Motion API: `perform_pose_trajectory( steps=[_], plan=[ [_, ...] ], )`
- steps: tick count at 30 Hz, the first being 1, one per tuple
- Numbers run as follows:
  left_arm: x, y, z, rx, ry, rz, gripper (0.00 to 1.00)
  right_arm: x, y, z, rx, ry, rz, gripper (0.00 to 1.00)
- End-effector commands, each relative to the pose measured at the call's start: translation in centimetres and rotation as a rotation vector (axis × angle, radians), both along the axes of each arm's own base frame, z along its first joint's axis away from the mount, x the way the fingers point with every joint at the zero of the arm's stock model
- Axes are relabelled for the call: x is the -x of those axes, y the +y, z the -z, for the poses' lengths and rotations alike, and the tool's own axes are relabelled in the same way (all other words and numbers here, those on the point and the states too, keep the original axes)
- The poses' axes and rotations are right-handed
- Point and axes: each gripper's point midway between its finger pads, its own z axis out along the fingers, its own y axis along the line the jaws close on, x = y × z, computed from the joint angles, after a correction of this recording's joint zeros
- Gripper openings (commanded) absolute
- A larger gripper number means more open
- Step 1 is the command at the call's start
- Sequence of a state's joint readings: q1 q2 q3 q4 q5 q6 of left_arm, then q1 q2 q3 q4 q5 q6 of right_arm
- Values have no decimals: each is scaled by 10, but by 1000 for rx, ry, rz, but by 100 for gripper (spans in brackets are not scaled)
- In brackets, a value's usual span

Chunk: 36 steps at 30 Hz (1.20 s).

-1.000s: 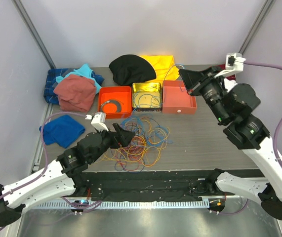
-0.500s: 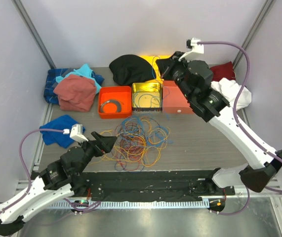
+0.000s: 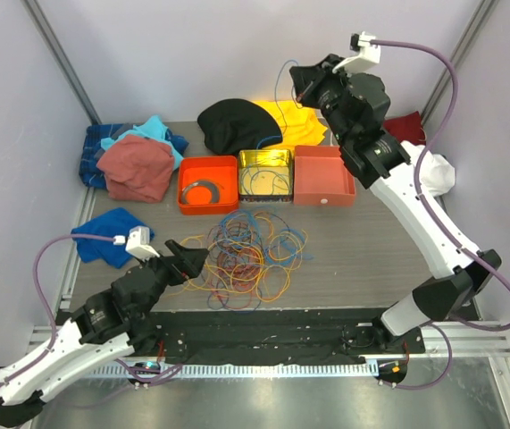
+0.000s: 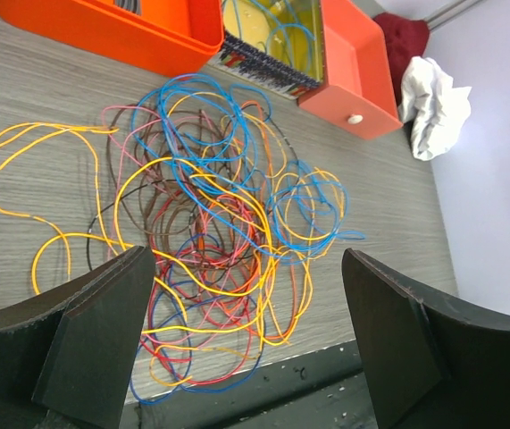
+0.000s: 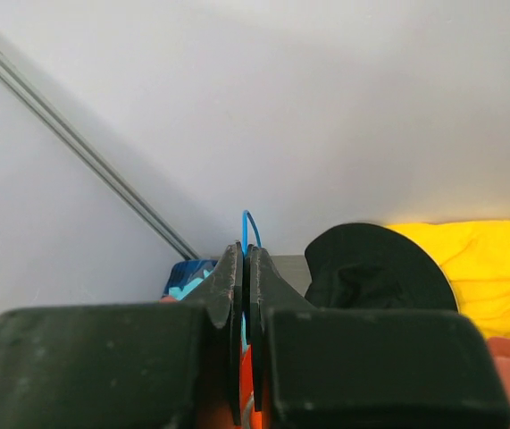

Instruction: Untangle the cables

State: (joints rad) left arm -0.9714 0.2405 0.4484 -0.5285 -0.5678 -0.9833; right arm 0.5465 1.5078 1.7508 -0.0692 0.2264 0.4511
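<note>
My right gripper moves down over the yellow bin next, tilting its fingers downward, and releases the thin blue cable, since the cable already trails down to that bin.
A tangle of thin cables [image 3: 246,255], orange, blue, red, yellow and purple, lies on the table's near middle. In the left wrist view the tangle [image 4: 219,214] fills the space ahead of the fingers. My left gripper [image 3: 196,259] is open and empty, just left of the heap; it also shows in the left wrist view [image 4: 247,259], its jaws wide apart above the heap's near edge. My right gripper [image 3: 297,76] is raised high at the back, shut on a thin blue cable [image 5: 248,228] that hangs down [image 3: 279,103] towards the yellow bin.
Three bins stand at the back: an orange one [image 3: 189,198] holding a grey coiled ring, a yellow one [image 3: 265,157] with cables in it, another orange one [image 3: 323,174]. Clothes lie around: black [image 3: 237,123], yellow [image 3: 295,116], a red and blue pile [image 3: 134,161], blue [image 3: 112,234], white [image 3: 438,170].
My right arm swung from the right side to the back middle, carrying the thin blue cable. My left arm drew back to the near left, then held still.
</note>
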Motion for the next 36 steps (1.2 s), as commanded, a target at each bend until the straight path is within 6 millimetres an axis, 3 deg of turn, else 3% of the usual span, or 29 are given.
perform_pose_trajectory(
  steps=[1,7,11,12,14,17,18,20,21,25,30,35,36],
  plan=[
    [-6,1,-5,-26,-20,-24,91,0,1,-46,-62,-108,-25,1],
    [-7,4,-7,-47,-26,-30,92,-19,9,-29,-52,-78,-24,1],
    [-7,4,-4,-51,-24,-31,92,-31,13,-7,-35,-34,-24,1],
    [-7,4,-4,-52,-23,-31,92,-32,13,-10,-48,-53,-25,1],
    [-8,3,-3,-56,-22,-32,93,-38,19,9,-41,-20,-36,1],
    [-9,1,-2,-65,-20,-29,93,-48,27,43,-36,33,-51,1],
    [-9,0,-2,-67,-19,-26,93,-53,32,63,-21,68,-58,1],
    [-10,-1,-2,-66,-21,-24,93,-59,38,83,-21,102,-73,1],
    [-9,-3,0,-70,-16,-16,93,-64,42,105,-7,139,-77,1],
    [-10,-5,1,-70,-11,-9,93,-72,51,158,21,227,-94,1],
    [-9,-5,3,-70,-6,-9,93,-75,52,234,88,343,-84,1],
    [-9,-5,5,-64,-4,-9,93,-74,44,294,184,447,-53,1],
    [-9,-5,5,-62,-3,-12,93,-77,41,297,210,454,-35,1]
  ],
)
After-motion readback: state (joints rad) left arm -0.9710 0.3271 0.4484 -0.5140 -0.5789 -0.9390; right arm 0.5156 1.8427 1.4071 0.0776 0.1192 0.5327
